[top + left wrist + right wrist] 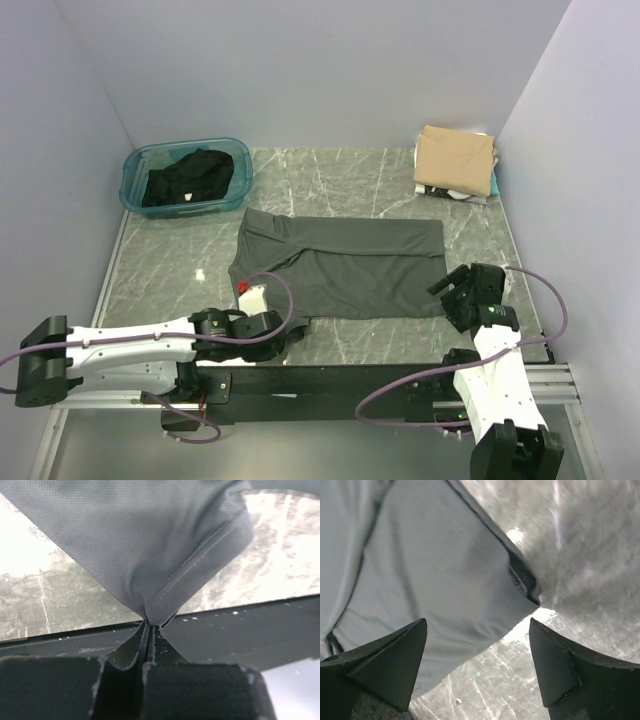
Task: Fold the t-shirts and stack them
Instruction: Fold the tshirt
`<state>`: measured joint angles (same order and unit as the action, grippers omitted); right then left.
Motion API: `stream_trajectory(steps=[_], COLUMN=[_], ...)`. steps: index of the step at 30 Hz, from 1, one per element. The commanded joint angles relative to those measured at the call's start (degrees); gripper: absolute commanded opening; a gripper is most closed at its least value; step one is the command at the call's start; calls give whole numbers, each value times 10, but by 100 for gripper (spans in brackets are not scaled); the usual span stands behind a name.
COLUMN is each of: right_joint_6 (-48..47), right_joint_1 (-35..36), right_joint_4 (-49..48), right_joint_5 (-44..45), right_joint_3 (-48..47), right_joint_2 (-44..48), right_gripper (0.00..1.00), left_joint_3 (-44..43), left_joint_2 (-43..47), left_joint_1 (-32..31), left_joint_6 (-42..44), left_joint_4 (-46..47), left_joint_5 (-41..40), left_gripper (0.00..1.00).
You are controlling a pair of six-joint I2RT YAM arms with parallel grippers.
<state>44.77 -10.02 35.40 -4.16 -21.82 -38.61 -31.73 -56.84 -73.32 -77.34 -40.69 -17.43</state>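
Note:
I should move my right gripper down and to the right in its wrist view and close it on the cloth, because the shirt's loose near corner (pixel 439 313) (pixel 528 600) is there.
A dark charcoal-grey t-shirt (pixel 340 265) lies spread flat across the middle of the marble table. My left gripper (pixel 290 335) is at its near left corner. In the left wrist view that gripper (pixel 149 622) is shut on the hemmed corner of the shirt (pixel 150 545), which rises from the pinched tips. My right gripper (pixel 455 290) hovers at the shirt's near right corner. In the right wrist view it (pixel 477 625) stands open over the cloth's edge (pixel 430 580), holding nothing. A black t-shirt (pixel 188 178) lies in the tub. A folded tan t-shirt (pixel 455 158) tops a stack at back right.
The translucent teal tub (pixel 238 158) stands at the back left. White and teal cloth (pixel 478 192) shows under the tan shirt. Grey walls close in the table (pixel 340 185) on three sides. A black rail (pixel 330 378) runs along the near edge.

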Motion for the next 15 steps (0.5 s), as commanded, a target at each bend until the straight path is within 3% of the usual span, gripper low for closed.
stream_trajectory(steps=[1, 15], right_joint_6=[29, 73], right_joint_1=[-4, -4], right_joint_4=[10, 1], right_joint_5=[1, 35], right_joint_3=[7, 72], right_joint_2=[0, 40], right_gripper=[88, 74], left_joint_3=[1, 12], left_joint_2=[31, 110], left_joint_1=[1, 1], left_joint_6=[11, -14], left_joint_4=[-8, -54], left_joint_5=[-8, -28], left_gripper=[1, 1])
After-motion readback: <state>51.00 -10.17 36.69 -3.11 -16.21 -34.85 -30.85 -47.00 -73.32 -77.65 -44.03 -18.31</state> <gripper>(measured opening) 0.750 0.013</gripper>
